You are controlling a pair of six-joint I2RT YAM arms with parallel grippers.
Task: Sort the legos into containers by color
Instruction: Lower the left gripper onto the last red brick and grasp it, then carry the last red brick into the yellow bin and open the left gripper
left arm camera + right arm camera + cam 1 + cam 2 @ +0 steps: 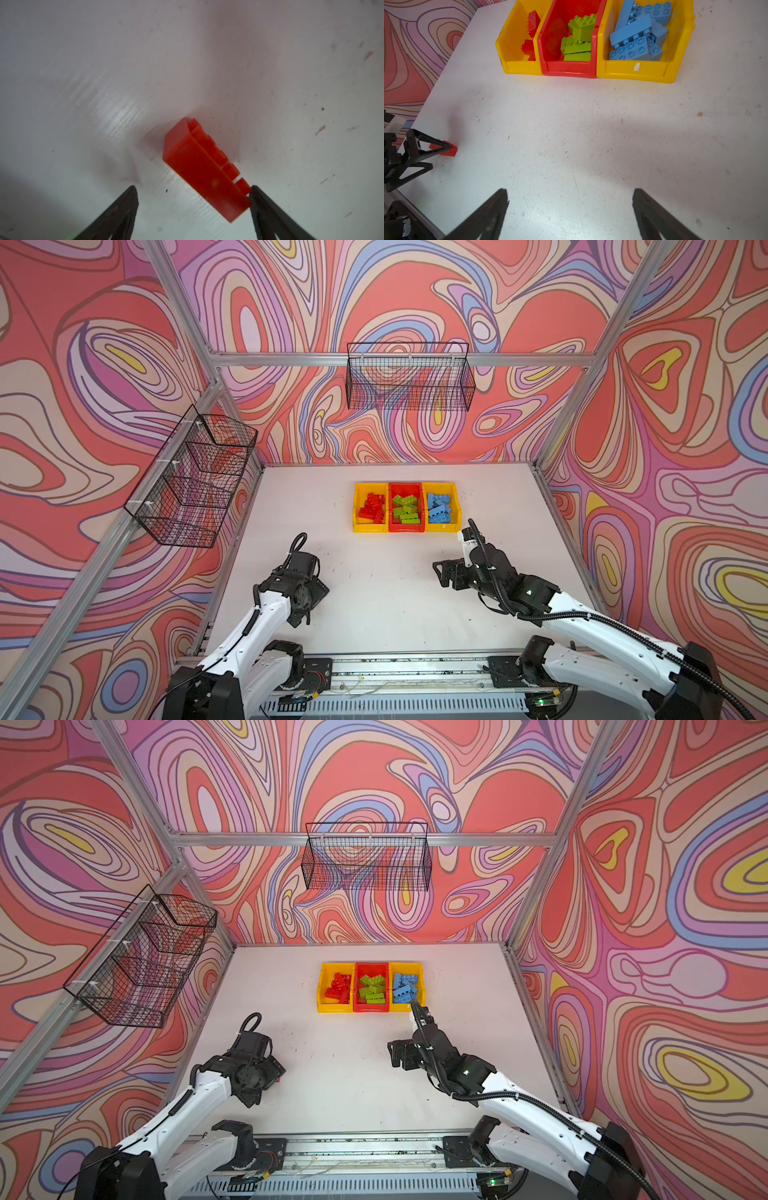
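Note:
The red lego is mostly ahead of my left gripper's fingers. My left gripper should next move forward along it and close across the brick's middle (206,176).
A lone red lego (203,168) lies on its side on the white table, between the fingers of my left gripper (193,188). That gripper is open; one fingertip (256,195) touches the brick's end and the other stands well clear. In the right wrist view the same red lego (451,151) shows by the left gripper (441,156). The containers stand in a row at the back: a yellow bin (370,527) with red legos (372,506), a red bin (406,528) with green legos (405,508), and a yellow bin (457,506) with blue legos (438,508). My right gripper (442,572) hangs open and empty in front of them.
Black wire baskets hang on the left wall (195,477) and the back wall (409,379). Aluminium frame posts border the table (374,605), and a rail (415,668) runs along its front edge between the arm bases.

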